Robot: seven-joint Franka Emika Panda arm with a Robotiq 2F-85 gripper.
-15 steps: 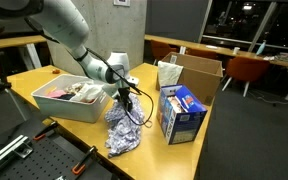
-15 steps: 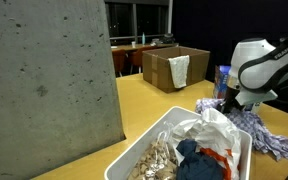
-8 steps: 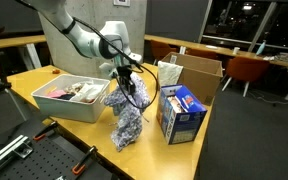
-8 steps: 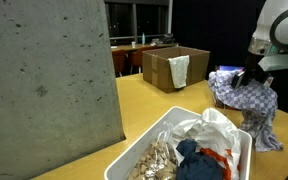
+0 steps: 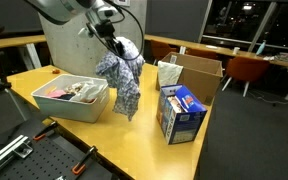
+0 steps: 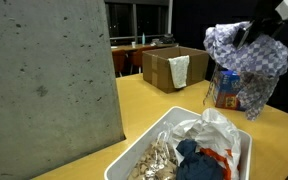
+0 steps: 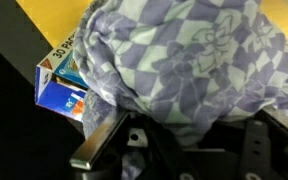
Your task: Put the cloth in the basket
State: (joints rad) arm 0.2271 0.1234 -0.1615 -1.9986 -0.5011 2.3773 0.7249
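Observation:
The cloth hangs beside the bin, so my gripper should move sideways over the white bin (image 5: 72,103), then lower to the clothes inside and let go.
My gripper (image 5: 117,42) is shut on a blue and white checked cloth (image 5: 123,80) and holds it hanging in the air above the yellow table. The cloth also shows in an exterior view (image 6: 246,62) and fills the wrist view (image 7: 184,60). The basket is a white bin (image 5: 72,103) with clothes in it; it stands on the table just beside and below the hanging cloth. It shows in front in an exterior view (image 6: 149,148). The fingers (image 7: 179,140) are in plain sight at the top of the cloth.
A blue box (image 5: 181,113) stands on the table near the cloth, also seen in an exterior view (image 6: 227,90) and the wrist view (image 7: 66,85). An open cardboard box (image 5: 198,75) with a white towel is behind it. A concrete pillar (image 6: 44,85) stands close by.
The gripper has risen with the cloth, lifting it fully off the table, and has moved a little toward the bin side.

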